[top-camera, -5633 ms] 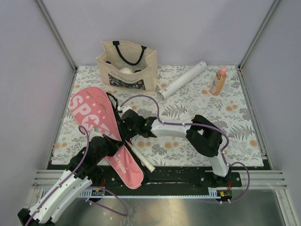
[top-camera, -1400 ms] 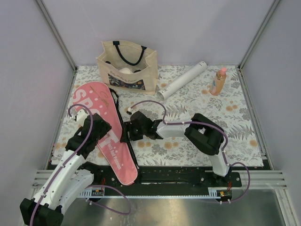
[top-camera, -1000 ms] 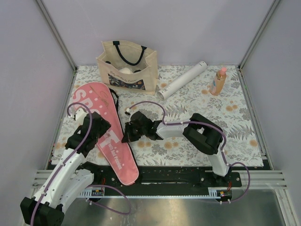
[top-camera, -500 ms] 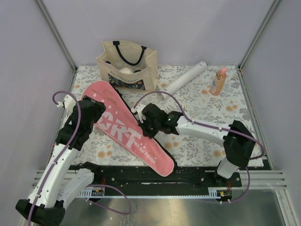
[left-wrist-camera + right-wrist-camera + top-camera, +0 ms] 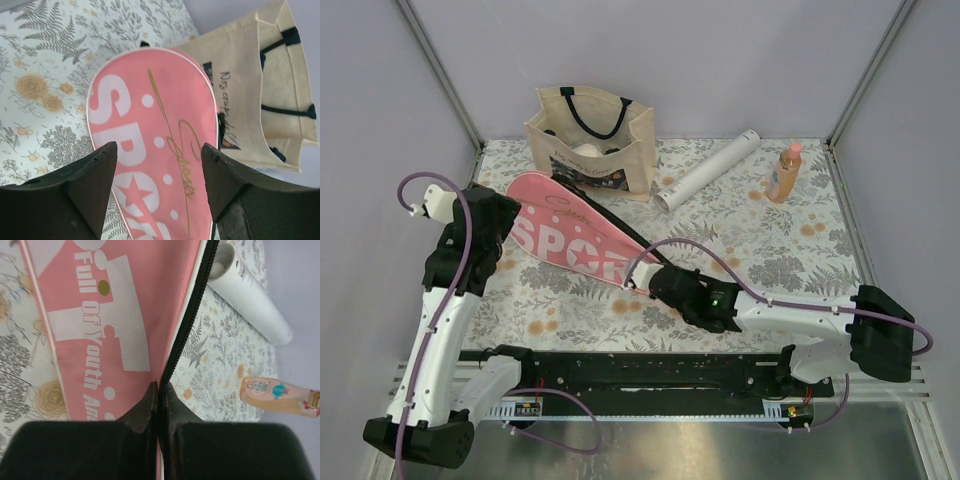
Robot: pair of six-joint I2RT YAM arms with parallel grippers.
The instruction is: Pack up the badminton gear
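Observation:
The case's wide end crowds the tote, so my right gripper will next pull the case's zipper edge back over the clear floral mat (image 5: 652,314) and release it.
The pink SPORT-lettered case (image 5: 570,240) lies slanted across the floral mat, its wide head at the far left and its narrow end near the middle. My right gripper (image 5: 660,283) is partway along the case's long edge. In the right wrist view it (image 5: 161,387) is shut on the case's (image 5: 100,315) black zipper edge. My left gripper (image 5: 498,222) hangs over the head of the case. In the left wrist view it (image 5: 159,147) is open, with the case (image 5: 160,125) showing between its fingers, apart from them. The long white tube (image 5: 708,170) lies at the back, also seen as the tube (image 5: 250,295) from the right wrist.
A beige tote (image 5: 590,140) with dark straps stands at the back left, just beyond the case's head, and the tote (image 5: 260,90) shows in the left wrist view. An orange bottle (image 5: 784,172) stands at the back right. Pale walls close three sides.
The case has swung from pointing at the near edge to a slant, narrow end dragged right by the right gripper. The left arm rose and moved to the far left.

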